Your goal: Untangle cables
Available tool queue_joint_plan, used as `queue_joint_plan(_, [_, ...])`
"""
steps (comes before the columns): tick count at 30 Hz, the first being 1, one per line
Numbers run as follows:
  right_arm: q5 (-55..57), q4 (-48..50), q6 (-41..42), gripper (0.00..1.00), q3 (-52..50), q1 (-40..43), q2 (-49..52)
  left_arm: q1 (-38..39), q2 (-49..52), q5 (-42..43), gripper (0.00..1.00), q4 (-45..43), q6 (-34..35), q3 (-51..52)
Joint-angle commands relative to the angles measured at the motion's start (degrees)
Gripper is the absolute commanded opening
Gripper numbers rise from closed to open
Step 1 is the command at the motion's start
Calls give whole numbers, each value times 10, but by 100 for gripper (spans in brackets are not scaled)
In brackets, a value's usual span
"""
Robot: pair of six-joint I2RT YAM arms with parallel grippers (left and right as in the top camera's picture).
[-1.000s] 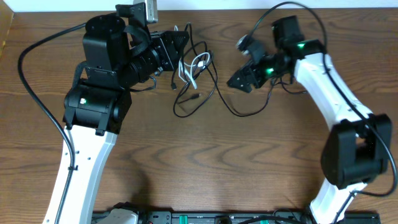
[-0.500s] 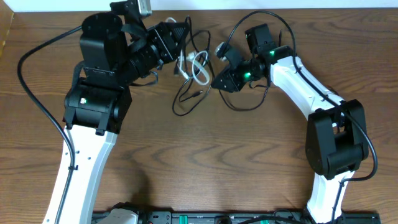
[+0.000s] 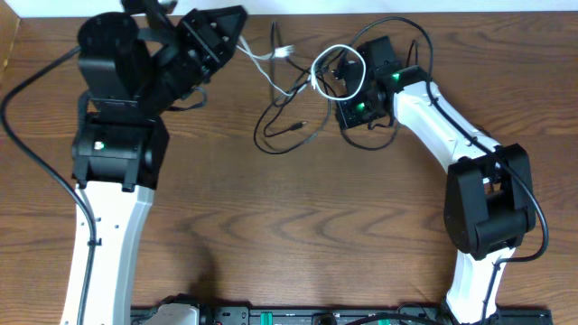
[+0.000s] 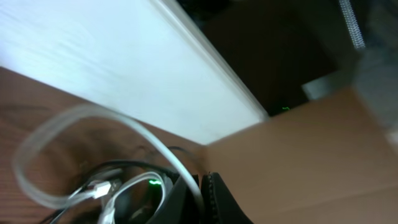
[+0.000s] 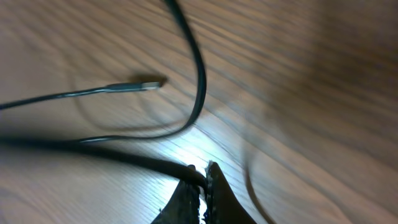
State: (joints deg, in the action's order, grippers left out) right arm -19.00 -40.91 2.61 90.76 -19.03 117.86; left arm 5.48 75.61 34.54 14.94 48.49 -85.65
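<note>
The left gripper needs to go down next, with its fingers tipping down, toward the bare wood beside the black loops and let go of the white cable there, because that spot is clear.
My left gripper is at the back left, shut on the white cable. That cable stretches rightward off the table to a loop lying over my right arm's wrist. In the left wrist view the white cable runs between the closed fingertips of the left gripper. Thin black cables lie in loose loops on the wood between the arms. My right gripper is low at their right side. In the right wrist view it is shut on a black cable, and a small end plug lies beyond.
The table's back edge meets a white wall close behind the left gripper. Brown cardboard fills the right of the left wrist view. A black equipment bar runs along the front edge. Thick arm cables arc behind the right arm.
The left arm has swung up and left, lifting the white cable, which still hangs slack, and its loop has swung toward the right arm. The right gripper moved in from the right and shut on a black cable.
</note>
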Motion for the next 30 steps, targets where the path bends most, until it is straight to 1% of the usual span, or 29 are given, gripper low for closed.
queue_joint_plan(1, [31, -18, 31, 1, 4, 21, -5, -23, -3, -16, 8, 49, -118, -14])
queue_joint_plan(5, [23, -49, 14, 1, 4, 29, -31, -28, 12, -88, 9, 157, -164, -12])
queue_joint_plan(7, [23, -62, 1, 1, 4, 31, -54, -28, 25, -94, 8, 193, -196, -12])
queue_joint_plan(10, [23, -76, -13, 1, 4, 34, -90, -28, 44, -94, 9, 225, -235, -12])
queue_joint_plan(12, [23, -82, -17, 1, 4, 37, -120, -28, 56, -93, 16, 241, -255, -12])
queue_joint_plan(14, [17, -82, -20, 1, 4, 40, -149, -28, 67, -93, 31, 251, -270, -12])
queue_joint_plan(16, [13, -80, -21, 1, 4, 45, -179, -28, 76, -93, 41, 259, -286, -12])
queue_joint_plan(17, [13, -79, -21, 1, 4, 48, -194, -28, 80, -93, 44, 262, -291, -12])
queue_joint_plan(20, [5, -77, -21, 1, 4, 56, -233, -28, 90, -93, 63, 270, -314, -12])
queue_joint_plan(21, [-3, -75, -21, 1, 4, 59, -247, -28, 93, -93, 72, 273, -320, -12])
queue_joint_plan(23, [-26, -67, -33, 1, 4, 63, -271, -28, 99, -94, 82, 279, -335, -12])
queue_joint_plan(24, [-40, -62, -41, 1, 4, 65, -282, -28, 101, -94, 90, 282, -342, -11])
queue_joint_plan(25, [-55, -55, -49, 1, 4, 67, -297, -28, 103, -94, 93, 284, -351, -11])
queue_joint_plan(30, [-88, -11, -61, 1, 4, 67, -365, -28, 111, -105, 93, 285, -389, -9])
